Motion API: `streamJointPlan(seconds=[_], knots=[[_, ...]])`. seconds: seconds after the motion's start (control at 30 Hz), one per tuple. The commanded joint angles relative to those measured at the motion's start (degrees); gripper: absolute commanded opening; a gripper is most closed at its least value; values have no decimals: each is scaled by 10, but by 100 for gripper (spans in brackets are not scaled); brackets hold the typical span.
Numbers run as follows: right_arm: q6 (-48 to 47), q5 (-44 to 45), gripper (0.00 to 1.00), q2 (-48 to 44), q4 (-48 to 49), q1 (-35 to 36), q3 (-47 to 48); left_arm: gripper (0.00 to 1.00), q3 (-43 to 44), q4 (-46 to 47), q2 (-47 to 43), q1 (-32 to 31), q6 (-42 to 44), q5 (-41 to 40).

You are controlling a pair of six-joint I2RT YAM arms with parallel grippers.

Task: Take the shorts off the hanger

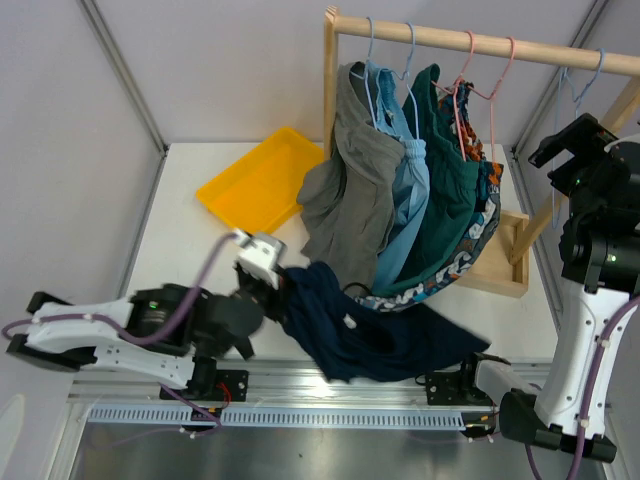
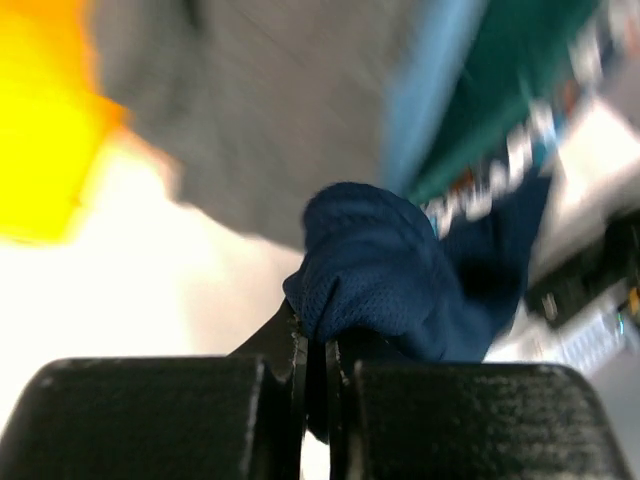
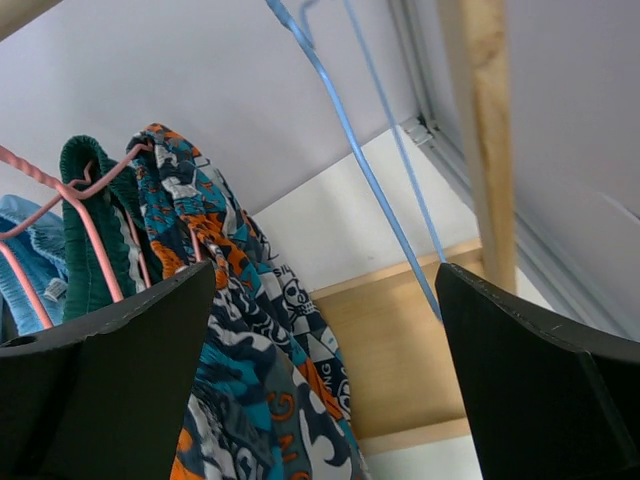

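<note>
The yellow tray is empty, so my left gripper will next lift the navy shorts (image 1: 375, 335), swing them outward over the tray and lower them into it.
Navy shorts (image 1: 375, 335) lie off the rack across the table's front. My left gripper (image 1: 278, 290) is shut on their left end, seen bunched above the jaws in the left wrist view (image 2: 385, 265). Grey shorts (image 1: 345, 170), light blue shorts (image 1: 408, 185), dark teal shorts (image 1: 450, 185) and cartoon-print shorts (image 1: 470, 250) hang on hangers from the wooden rail (image 1: 470, 40). My right gripper (image 1: 575, 145) is open and empty, raised at the rack's right end beside an empty blue hanger (image 3: 345, 140). The print shorts (image 3: 230, 340) hang left of its jaws.
A yellow tray (image 1: 262, 178) lies on the table left of the rack. The rack's wooden base (image 1: 505, 262) and right post (image 3: 485, 130) stand close to my right arm. An aluminium rail runs along the near edge.
</note>
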Motion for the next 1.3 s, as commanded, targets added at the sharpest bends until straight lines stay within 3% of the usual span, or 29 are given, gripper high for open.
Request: streamJointPlan(seconds=[0.0, 0.1, 0.2, 0.23, 0.27, 0.37, 0.47, 0.5, 0.57, 0.63, 0.7, 0.77, 0.83, 0.97, 1.07, 1.1, 1.13, 1.23, 1.27], knots=[[-19, 42, 99, -30, -29, -5, -13, 0, 76, 23, -31, 73, 128, -36], [-28, 65, 99, -67, -44, -6, -24, 0, 118, 63, -29, 166, 225, -12], [-35, 89, 99, -107, -52, -6, -43, 0, 140, 142, -29, 322, 291, 119], [-35, 92, 99, -126, -52, -6, -55, 0, 160, 160, -8, 369, 300, 206], [-30, 93, 99, -134, -52, -6, -61, 0, 174, 160, 10, 452, 300, 243], [-14, 78, 99, -160, -53, -6, -86, 0, 266, 165, 99, 567, 305, 343], [2, 40, 100, -183, -50, -6, -120, 0, 372, 175, 189, 637, 300, 397], [7, 23, 99, -190, -46, -6, -131, 0, 473, 170, 216, 653, 288, 409], [11, 8, 99, -209, -39, -6, -162, 0, 553, 147, 273, 685, 285, 412], [13, -1, 99, -219, -37, -4, -177, 0, 742, 129, 369, 707, 292, 411], [4, 16, 99, -229, -34, 13, -191, 0, 801, 159, 413, 721, 291, 418], [-7, 38, 99, -231, -36, 31, -192, 0, 738, 247, 403, 750, 274, 462], [-24, 79, 99, -233, -36, 48, -189, 0, 669, 298, 384, 758, 274, 457], [-41, 119, 100, -232, -38, 80, -177, 0, 637, 307, 409, 761, 283, 425], [-39, 117, 99, -235, -41, 88, -174, 0, 499, 396, 360, 762, 287, 393], [-38, 111, 99, -236, -41, 89, -175, 0, 381, 427, 345, 762, 292, 382], [-34, 106, 99, -238, -43, 89, -176, 0, 346, 474, 321, 763, 292, 378], [-27, 96, 100, -242, -49, 89, -177, 6, 247, 496, 312, 764, 284, 351], [-26, 93, 99, -243, -51, 89, -176, 16, 229, 495, 321, 766, 277, 344]])
